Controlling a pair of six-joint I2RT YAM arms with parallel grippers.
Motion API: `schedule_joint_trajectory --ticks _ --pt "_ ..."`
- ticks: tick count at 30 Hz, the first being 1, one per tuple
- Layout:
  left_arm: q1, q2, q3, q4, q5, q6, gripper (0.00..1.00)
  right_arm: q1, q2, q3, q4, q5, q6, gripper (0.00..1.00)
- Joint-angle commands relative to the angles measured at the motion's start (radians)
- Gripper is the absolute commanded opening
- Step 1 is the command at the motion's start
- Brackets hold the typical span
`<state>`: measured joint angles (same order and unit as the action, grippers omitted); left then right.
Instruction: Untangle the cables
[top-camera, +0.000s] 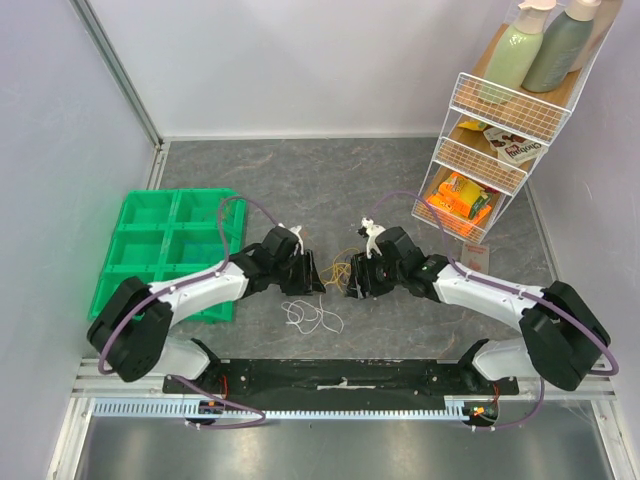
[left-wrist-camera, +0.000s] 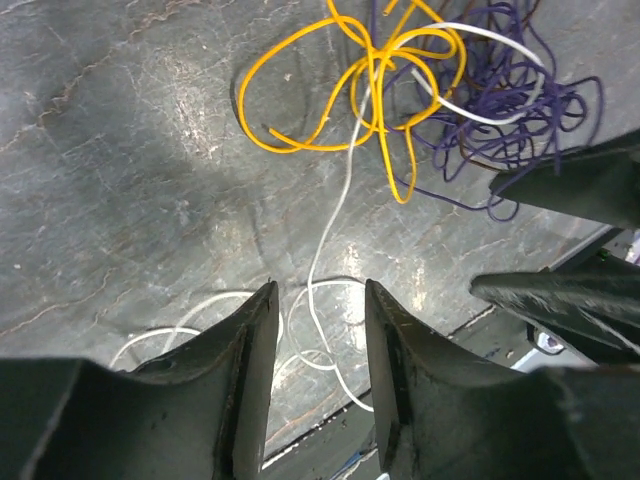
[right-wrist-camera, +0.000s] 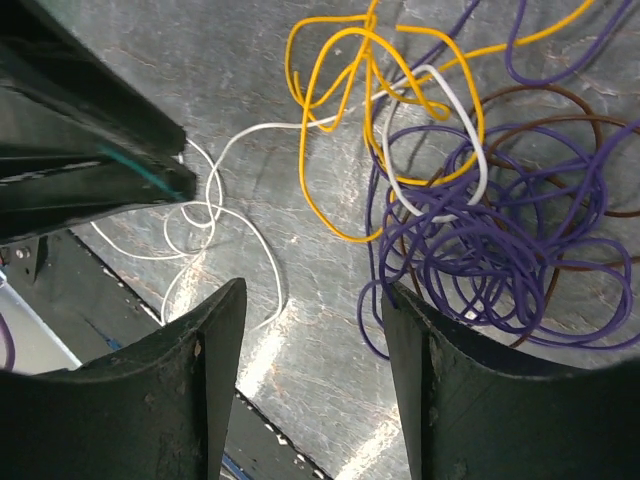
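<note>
The left gripper lowers next onto the part of the white wire clear of the yellow loops.
The cables (top-camera: 340, 268) lie in a loose tangle on the grey table between my two grippers. In the left wrist view, yellow loops (left-wrist-camera: 300, 148) and a purple coil (left-wrist-camera: 500, 110) lie ahead, and a white wire (left-wrist-camera: 326, 228) runs from them down between my fingers. My left gripper (left-wrist-camera: 318, 300) is open and empty, low over that white wire. In the right wrist view, the purple coil (right-wrist-camera: 480, 250) touches my right finger (right-wrist-camera: 420, 350), with yellow (right-wrist-camera: 352, 238), white (right-wrist-camera: 262, 127) and brown strands around it. My right gripper (right-wrist-camera: 312, 295) is open and empty. The grippers (top-camera: 318, 280) (top-camera: 352, 285) face each other closely.
A green compartment tray (top-camera: 160, 250) sits at the left. A white wire shelf (top-camera: 490, 150) with bottles and snacks stands at the back right. White wire loops (top-camera: 310, 315) trail toward the black strip (top-camera: 340, 375) at the near edge.
</note>
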<state>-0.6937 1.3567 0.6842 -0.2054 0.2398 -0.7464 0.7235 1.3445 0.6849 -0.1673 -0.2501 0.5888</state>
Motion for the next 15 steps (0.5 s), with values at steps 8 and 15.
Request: schedule_joint_trajectory --ticks 8,15 --pt "-0.043 0.183 0.107 0.052 -0.049 0.03 0.4 0.001 0.005 -0.008 0.103 -0.054 0.029 0.63" --pt "-0.047 0.15 0.106 0.028 -0.062 0.045 0.07 0.025 0.033 -0.001 0.201 -0.086 0.085 0.46"
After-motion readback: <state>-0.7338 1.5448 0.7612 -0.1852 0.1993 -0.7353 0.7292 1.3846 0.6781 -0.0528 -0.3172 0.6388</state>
